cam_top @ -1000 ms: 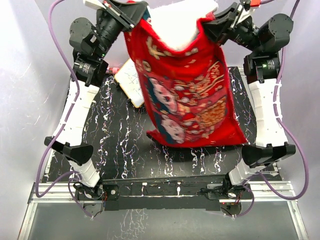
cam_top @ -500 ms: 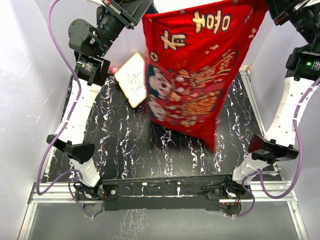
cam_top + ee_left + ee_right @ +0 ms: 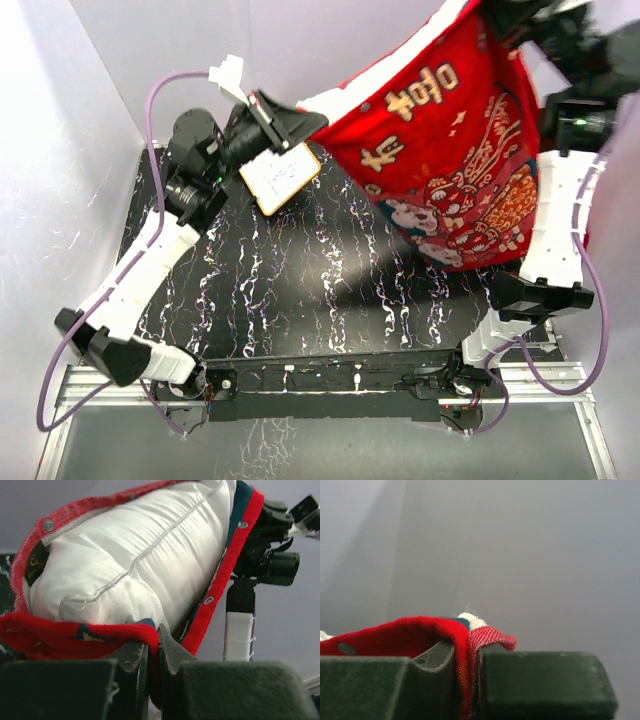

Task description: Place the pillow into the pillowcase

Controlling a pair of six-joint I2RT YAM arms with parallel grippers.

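Observation:
I need to move my left gripper down and back over the bare tabletop before the whiteboard and let go of the hem, as the filled case still hangs in the air.
The red pillowcase (image 3: 450, 150) with gold lettering and cartoon figures hangs in the air at the upper right, stretched between both arms. Inside its open mouth lies the white pillow (image 3: 140, 555), a strip of which shows along the upper edge (image 3: 385, 75). My left gripper (image 3: 305, 120) is shut on the hem at the case's upper left corner; the red hem (image 3: 75, 635) runs between the jaws of that gripper (image 3: 154, 642). My right gripper (image 3: 470, 652) is shut on a fold of the red hem (image 3: 490, 635) at the top right, blurred in the top view.
A small framed whiteboard (image 3: 280, 177) lies on the black marbled table (image 3: 300, 280) just below the left gripper. Grey walls enclose the back and sides. The right arm's white link (image 3: 555, 220) stands beside the hanging case.
The pillowcase has swung up and to the right, now slanting from lower left to upper right. The left arm has lowered and stretched toward the middle; the right arm has risen.

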